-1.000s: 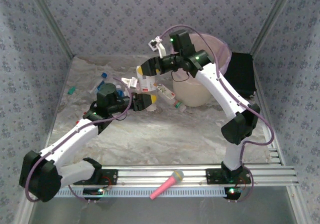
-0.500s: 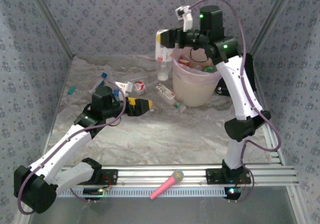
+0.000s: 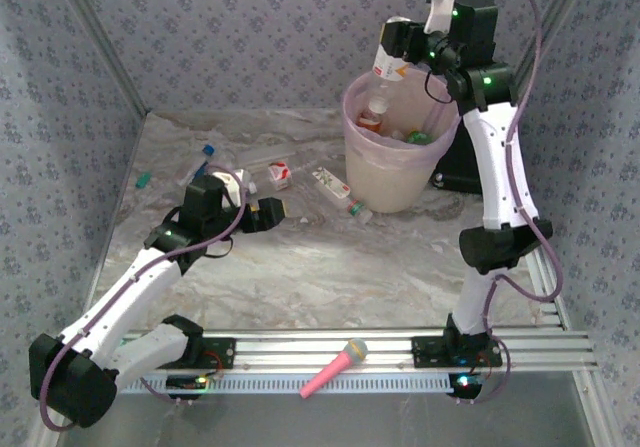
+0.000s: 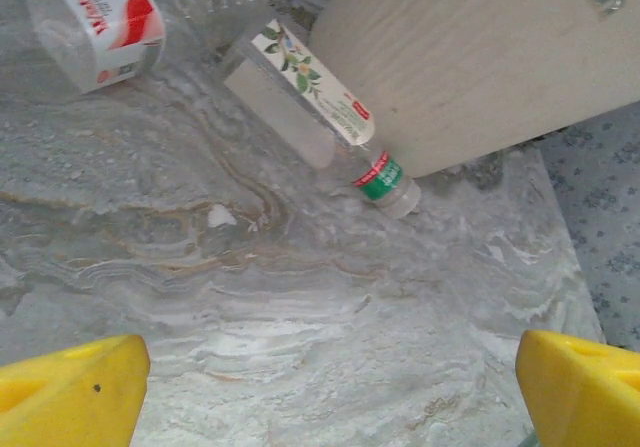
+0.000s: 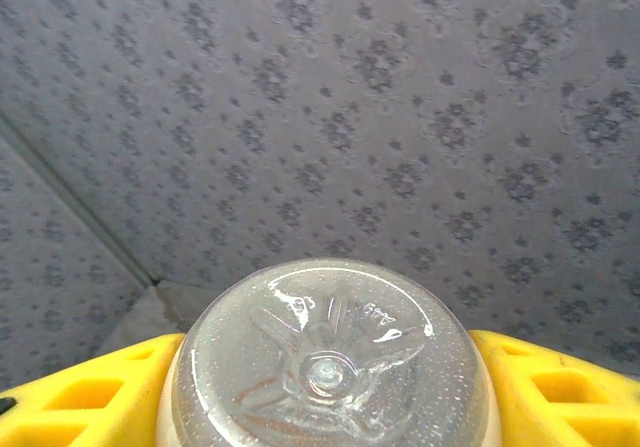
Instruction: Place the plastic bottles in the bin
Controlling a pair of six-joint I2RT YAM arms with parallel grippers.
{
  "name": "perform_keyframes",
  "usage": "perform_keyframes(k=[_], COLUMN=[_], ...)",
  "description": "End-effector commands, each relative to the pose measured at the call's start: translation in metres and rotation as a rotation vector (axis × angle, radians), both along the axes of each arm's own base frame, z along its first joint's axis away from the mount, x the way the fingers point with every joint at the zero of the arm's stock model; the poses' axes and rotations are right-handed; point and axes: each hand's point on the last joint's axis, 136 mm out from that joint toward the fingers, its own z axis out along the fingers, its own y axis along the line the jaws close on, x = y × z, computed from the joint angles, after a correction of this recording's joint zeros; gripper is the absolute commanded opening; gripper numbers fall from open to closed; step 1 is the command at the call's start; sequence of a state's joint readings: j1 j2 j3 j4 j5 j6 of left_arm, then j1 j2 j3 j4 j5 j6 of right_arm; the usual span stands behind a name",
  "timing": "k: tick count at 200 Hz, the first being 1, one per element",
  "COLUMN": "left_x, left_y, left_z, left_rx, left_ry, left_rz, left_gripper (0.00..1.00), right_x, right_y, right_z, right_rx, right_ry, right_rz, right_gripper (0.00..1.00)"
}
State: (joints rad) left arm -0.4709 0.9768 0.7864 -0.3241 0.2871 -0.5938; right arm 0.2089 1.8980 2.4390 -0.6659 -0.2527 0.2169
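Note:
Next, my right gripper lowers the hanging bottle past the bin's pink-lined rim and releases it inside, since the bin's opening (image 3: 398, 119) lies below the gripper.
My right gripper (image 3: 396, 47) is raised over the bin (image 3: 352, 157) and shut on a clear plastic bottle (image 3: 384, 72) that hangs neck down above the pink-lined rim. The right wrist view shows that bottle's round base (image 5: 330, 367) between the yellow fingers (image 5: 80, 397). Some bottles lie inside the bin. My left gripper (image 3: 274, 210) is open and empty, low over the table left of the bin. In the left wrist view a flower-labelled, green-capped bottle (image 4: 312, 102) lies against the bin wall (image 4: 470, 57), and a red-labelled bottle (image 4: 95, 17) lies at top left, both ahead of my left gripper (image 4: 325, 392).
More bottles lie on the table at the back left, among them a red-labelled one (image 3: 278, 174) and a blue-capped one (image 3: 210, 152). A small teal object (image 3: 143, 179) sits by the left wall. A black box (image 3: 465, 162) stands to the right of the bin. A pink microphone (image 3: 336, 367) rests on the front rail.
My right arm lifted the bottle from my left gripper, past the bin's left rim, to over the bin. My left gripper opened wider and drew back slightly to the left.

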Motion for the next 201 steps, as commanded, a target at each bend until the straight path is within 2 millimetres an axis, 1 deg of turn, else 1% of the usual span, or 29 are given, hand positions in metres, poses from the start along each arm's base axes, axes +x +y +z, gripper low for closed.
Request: perform_keyframes(k=[1,22,56,80,119,138,201], left_x=[0.002,0.003,0.003,0.004,0.007,0.009,0.010], left_y=[0.012,0.018,0.034,0.036,0.037,0.037,0.042], left_z=[-0.001,-0.003,-0.008,-0.010,-0.011,-0.011,-0.015], left_rx=[0.026,0.051,0.119,0.122,0.125,0.130,0.142], left_ry=[-0.004,-0.004,0.004,0.006,0.009,0.011,0.021], left_rz=[0.051,0.077,0.120,0.126,0.128,0.126,0.138], left_gripper=[0.94,0.94,0.94,0.94,0.94,0.94,0.94], right_x=[0.016,0.023,0.024,0.023,0.018,0.017,0.020], right_y=[-0.002,0.000,0.009,0.015,0.015,0.013,0.009], right_z=[-0.026,-0.060,-0.106,-0.141,-0.197,-0.218,-0.269], right_rx=[-0.068,-0.116,-0.171,-0.194,-0.276,-0.300,-0.322], right_ry=[0.036,0.117,0.213,0.292,0.439,0.489,0.585], right_rz=[-0.033,-0.033,-0.015,-0.005,-0.009,-0.019,-0.052], right_gripper=[0.29,0.29,0.29,0.29,0.29,0.29,0.31])
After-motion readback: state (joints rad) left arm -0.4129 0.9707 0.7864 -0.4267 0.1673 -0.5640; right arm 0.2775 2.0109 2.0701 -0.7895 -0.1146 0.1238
